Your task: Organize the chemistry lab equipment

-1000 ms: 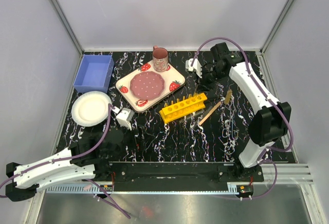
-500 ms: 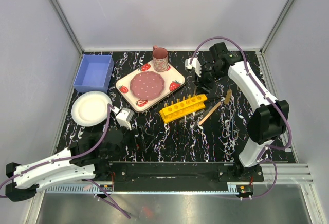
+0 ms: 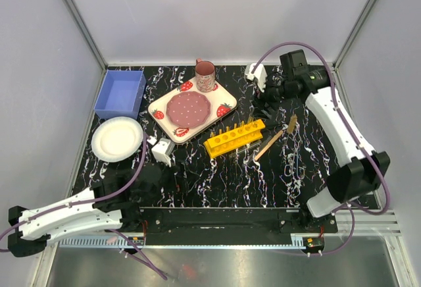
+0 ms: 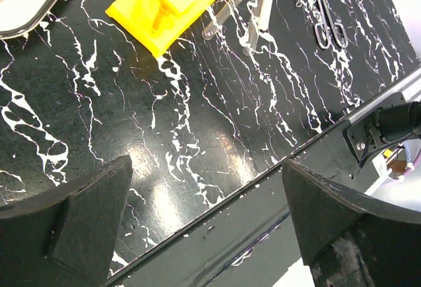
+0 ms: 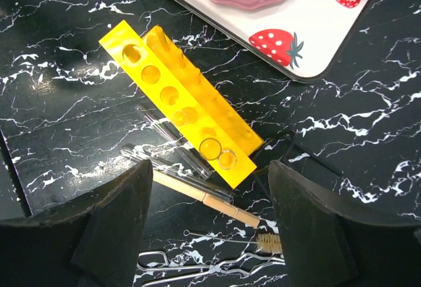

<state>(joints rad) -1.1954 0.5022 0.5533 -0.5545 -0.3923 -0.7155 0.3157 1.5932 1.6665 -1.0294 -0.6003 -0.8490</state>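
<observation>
Next, my left gripper will shift to the right in the top view and down onto the stick-side tube's near end (image 3: 247,159) (image 4: 250,42), because that end of the tube juts past the wooden stick.
The yellow test-tube rack (image 3: 234,137) lies slantwise mid-table. Two short clear tubes (image 5: 218,152) stand in the holes at its right end. Two loose clear tubes (image 5: 174,139) lie on the table beside it. Beyond them are a wooden stick (image 5: 204,200), a thin wire brush (image 5: 266,241) and metal tongs (image 5: 210,267). My right gripper (image 5: 210,168) hangs open above that rack end, with nothing between its fingers. My left gripper (image 4: 205,165) is open and empty over the table's front edge, with the rack (image 4: 174,0) well ahead of it.
A strawberry-patterned tray (image 3: 220,96) with a pink dish stands behind the rack, and a pink mug (image 3: 204,75) sits at its far corner. A blue bin (image 3: 120,93) and a white paper plate (image 3: 117,139) are at the left. Metal rails run along the near edge (image 4: 263,182).
My right gripper's jaws have spread wide and its wrist has drawn up and back to the right. The left arm has barely moved.
</observation>
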